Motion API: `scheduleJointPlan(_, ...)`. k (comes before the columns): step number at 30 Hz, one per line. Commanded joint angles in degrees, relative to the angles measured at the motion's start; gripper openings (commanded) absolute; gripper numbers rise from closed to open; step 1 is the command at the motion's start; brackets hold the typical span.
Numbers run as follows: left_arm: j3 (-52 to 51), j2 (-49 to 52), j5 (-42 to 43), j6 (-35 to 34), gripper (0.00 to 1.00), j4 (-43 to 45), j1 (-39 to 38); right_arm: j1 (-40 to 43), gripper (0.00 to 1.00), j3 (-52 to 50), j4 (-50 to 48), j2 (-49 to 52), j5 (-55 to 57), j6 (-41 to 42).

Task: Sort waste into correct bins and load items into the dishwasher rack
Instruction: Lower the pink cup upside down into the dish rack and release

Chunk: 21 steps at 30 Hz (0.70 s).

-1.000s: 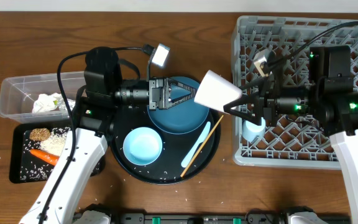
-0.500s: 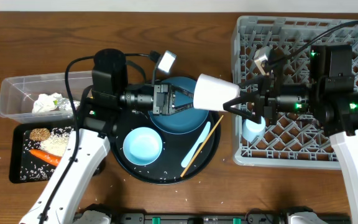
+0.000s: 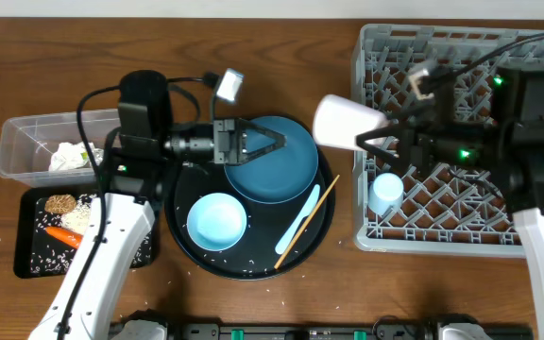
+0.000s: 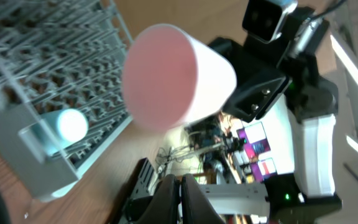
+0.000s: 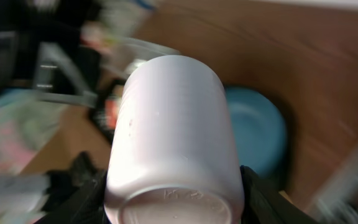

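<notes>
Empty rack wires lie below and right in the overhead view, so I will next swing my right gripper over them, tip it, lower it and release the cup.
My right gripper is shut on the pink cup and holds it on its side in the air, just left of the grey dishwasher rack. The cup fills the right wrist view, between the gripper fingers. My left gripper is shut and empty above the dark blue plate; in its own view it faces the pink cup. A light blue cup stands upside down in the rack.
The round black tray holds the plate, a pale blue bowl, a pale utensil and a chopstick. The clear tub holds crumpled paper. The flat black tray holds a carrot, brown lump and rice.
My right gripper has carried the pink cup right and slightly up, toward the rack. My left gripper has drawn back to the left and its fingers have closed.
</notes>
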<state>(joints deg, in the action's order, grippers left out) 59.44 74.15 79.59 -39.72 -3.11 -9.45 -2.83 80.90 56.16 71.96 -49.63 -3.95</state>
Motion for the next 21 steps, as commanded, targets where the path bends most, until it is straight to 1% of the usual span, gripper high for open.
scheduleJointPlan(1,0.02,-0.42,0.44,6.69,0.06,-4.57,1.16,2.36,0.01,0.11,3.63,-3.06,18.99,7.19)
scheduleJointPlan(3,0.02,-0.42,-2.67,11.56,0.06,-10.88,1.18,3.63,0.01,0.11,7.74,-3.85,29.14,10.29)
scheduleJointPlan(5,0.02,-0.42,-7.23,15.72,0.06,-17.33,1.18,5.03,0.01,0.28,11.13,-3.85,36.33,13.22)
scheduleJointPlan(9,0.02,-0.42,-18.64,21.73,0.06,-28.79,1.18,9.27,0.01,0.44,16.22,-2.91,44.85,16.17)
scheduleJointPlan(12,0.02,-0.42,-25.79,23.67,0.06,-34.84,1.18,13.38,0.01,0.46,18.43,-1.16,47.82,16.59)
scheduleJointPlan(15,0.02,-0.42,-31.71,23.65,0.06,-38.58,1.18,16.94,0.01,0.48,19.74,1.33,50.31,16.87)
scheduleJointPlan(18,0.02,-0.42,-36.02,23.65,0.06,-40.74,1.18,20.31,0.01,0.48,20.9,4.39,51.32,17.2)
scheduleJointPlan(21,0.02,-0.42,-38.25,23.65,0.06,-41.72,1.18,22.14,0.01,0.46,21.99,7.54,51.32,16.74)
